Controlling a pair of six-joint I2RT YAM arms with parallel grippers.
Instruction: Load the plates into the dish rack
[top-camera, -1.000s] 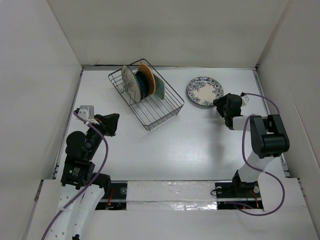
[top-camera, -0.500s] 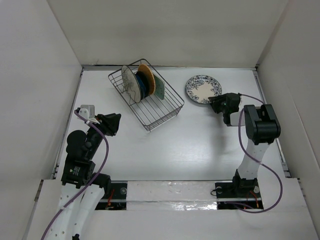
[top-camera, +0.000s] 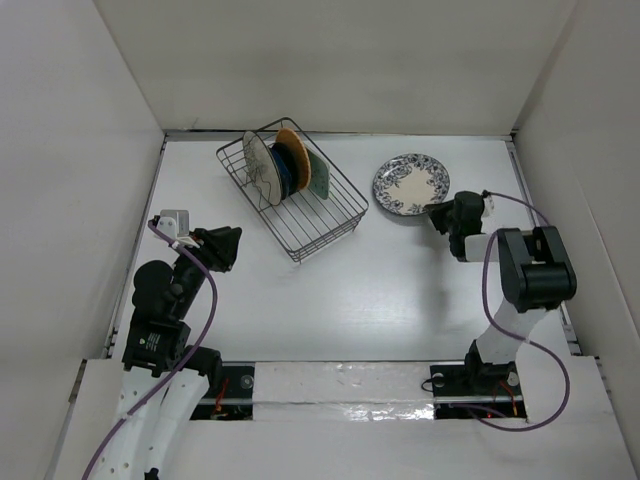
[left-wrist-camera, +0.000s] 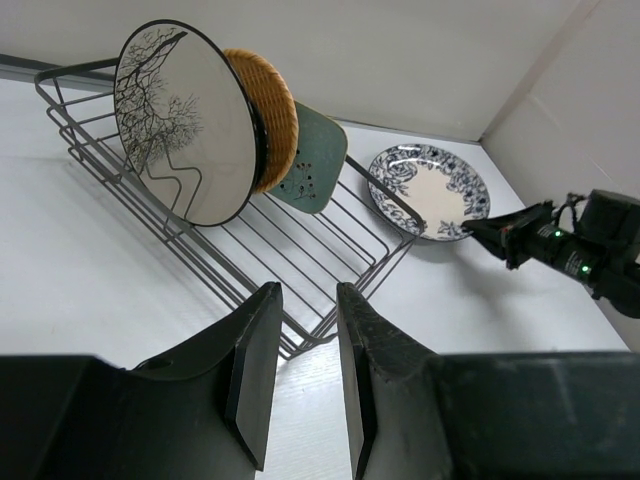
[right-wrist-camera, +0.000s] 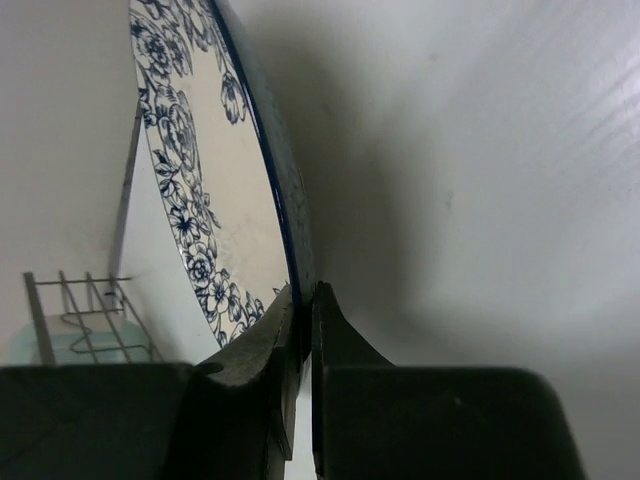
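Note:
The rack's end beside the cream plate stands empty, so next my right gripper will take the floral plate up, left in the top view, then down into it.
The silver wire dish rack (top-camera: 340, 215) stands at the back left of the table, with several plates upright in it: a cream dark-rimmed one (left-wrist-camera: 185, 125), a tan woven disc (left-wrist-camera: 275, 110) and a pale green one (left-wrist-camera: 315, 165). A blue-white floral plate (top-camera: 408, 182) lies to the right of the rack. My right gripper (top-camera: 437, 211) is shut on that plate's near rim (right-wrist-camera: 298, 262), one finger on each face. My left gripper (top-camera: 228, 247) hovers at the left, short of the rack's near corner, jaws a little apart with nothing between them (left-wrist-camera: 303, 300).
White walls enclose the table on the left, back and right. The rack's near corner (left-wrist-camera: 330, 335) lies just beyond my left fingers. The right arm (top-camera: 535, 275) stands along the right side.
The right gripper has closed on the floral plate's rim. The plate shifted slightly left and back again. The left gripper's jaws have parted a little.

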